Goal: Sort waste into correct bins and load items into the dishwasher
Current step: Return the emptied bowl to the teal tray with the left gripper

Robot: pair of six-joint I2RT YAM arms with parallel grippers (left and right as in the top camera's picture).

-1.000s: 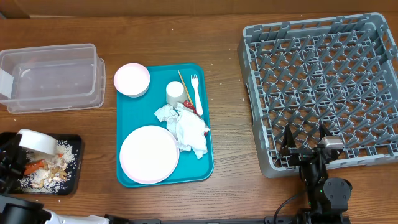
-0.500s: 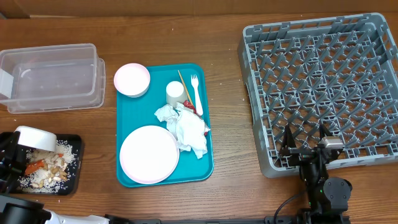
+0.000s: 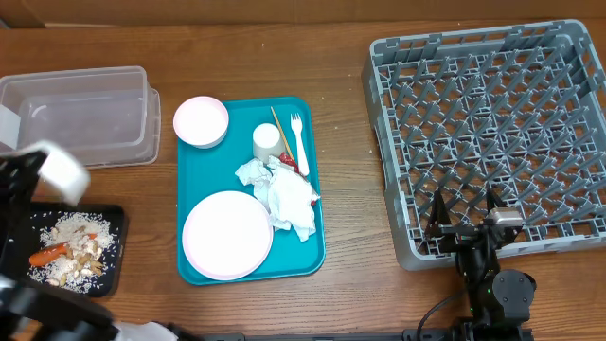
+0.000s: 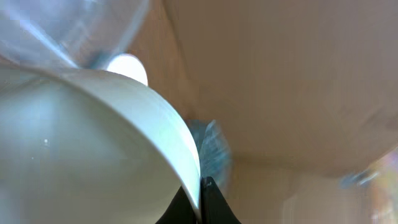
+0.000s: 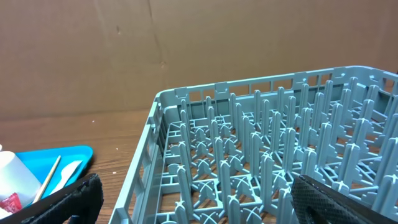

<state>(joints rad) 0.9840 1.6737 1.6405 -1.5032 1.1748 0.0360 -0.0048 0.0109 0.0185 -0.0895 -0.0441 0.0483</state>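
Note:
The white bowl in my left gripper crosses from the black bin next, down onto the bare teal tray between the small bowl and the plate.
My left gripper [image 3: 38, 185] is shut on the rim of a white bowl [image 3: 62, 174], blurred, above the far edge of the black bin [image 3: 112, 248] that holds food scraps [image 3: 66, 248]. In the left wrist view the bowl [image 4: 87, 155] fills the left side, its rim pinched between the fingers [image 4: 202, 200]. My right gripper [image 3: 464, 214] is open and empty over the front edge of the grey dish rack [image 3: 492, 123]; the rack also shows in the right wrist view [image 5: 261, 155] between the spread fingers [image 5: 205, 205].
A teal tray [image 3: 314, 254] holds a white plate [image 3: 227, 235], a small bowl [image 3: 201, 121], a white cup [image 3: 267, 140], a fork [image 3: 299, 142], a chopstick [image 3: 280, 125], crumpled napkins [image 3: 282, 197] and a red wrapper [image 3: 288, 163]. A clear plastic bin [image 3: 80, 118] stands at the far left.
My left gripper has risen with the white bowl from over the black bin, toward the clear bin. The food scraps now show uncovered. The right arm has not moved.

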